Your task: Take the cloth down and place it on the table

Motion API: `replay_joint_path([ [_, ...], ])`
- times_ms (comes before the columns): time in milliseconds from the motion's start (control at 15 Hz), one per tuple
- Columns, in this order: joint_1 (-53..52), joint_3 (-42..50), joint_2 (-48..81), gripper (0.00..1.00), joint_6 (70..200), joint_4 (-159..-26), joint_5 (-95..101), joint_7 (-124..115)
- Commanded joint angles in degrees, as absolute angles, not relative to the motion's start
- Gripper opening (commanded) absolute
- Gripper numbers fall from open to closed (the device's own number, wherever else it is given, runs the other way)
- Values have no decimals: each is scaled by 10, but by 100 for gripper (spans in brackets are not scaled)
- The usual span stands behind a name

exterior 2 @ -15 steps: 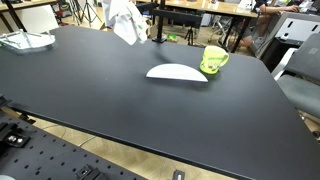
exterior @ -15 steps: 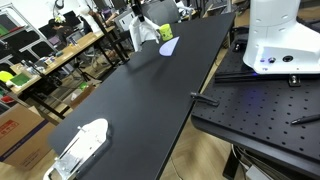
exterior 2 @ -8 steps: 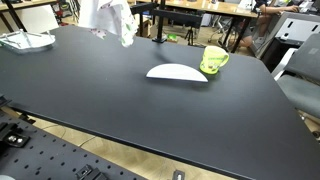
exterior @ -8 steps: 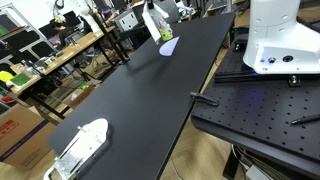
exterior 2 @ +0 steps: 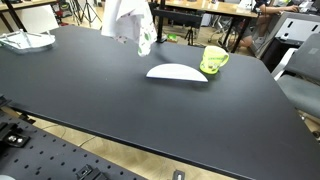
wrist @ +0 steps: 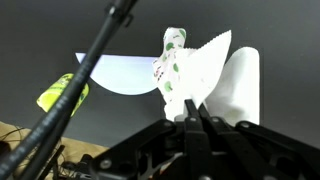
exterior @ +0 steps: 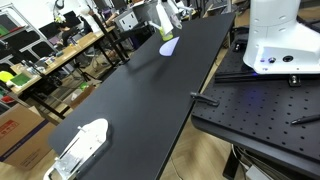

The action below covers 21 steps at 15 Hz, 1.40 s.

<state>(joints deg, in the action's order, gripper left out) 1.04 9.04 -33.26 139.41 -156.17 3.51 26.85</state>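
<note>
Next, my gripper carries the hanging cloth down over the flat white half-circle [exterior 2: 177,72] [wrist: 125,72] and releases it. The half-circle lies below my gripper and to its left in the wrist view.
The cloth [exterior 2: 130,22] is white with green marks. It hangs in the air above the far part of the black table [exterior 2: 120,110], just behind a flat white half-circle [exterior 2: 177,72]. It also shows in the other exterior view [exterior: 165,18]. In the wrist view my gripper [wrist: 190,112] is shut on the cloth [wrist: 198,68], which dangles from the fingertips over the half-circle. The gripper itself is not clearly visible in either exterior view.
A green mug [exterior 2: 213,60] stands beside the half-circle, also seen in the wrist view [wrist: 62,93]. A thin black rod [wrist: 92,65] crosses the wrist view. A white tray-like object [exterior: 80,148] lies at the table's far end. The robot base [exterior: 282,35] stands beside the table.
The cloth has moved away from its earlier spot and now hangs closer to the white half-circle, carried sideways by my gripper.
</note>
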Motion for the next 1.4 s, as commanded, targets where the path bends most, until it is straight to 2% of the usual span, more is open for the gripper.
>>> replay_joint_path([
  [0, 25, 118, -291, 1, 1454, -1557, 34, 249],
  [733, 30, 151, -147, 1, 1521, -1498, -2, 262],
  [800, 31, 150, -136, 27, 1521, -1491, -4, 263],
  [933, 32, 149, -123, 34, 1518, -1481, -12, 266],
  [1333, 42, 140, -129, 75, 1500, -1478, -15, 251],
])
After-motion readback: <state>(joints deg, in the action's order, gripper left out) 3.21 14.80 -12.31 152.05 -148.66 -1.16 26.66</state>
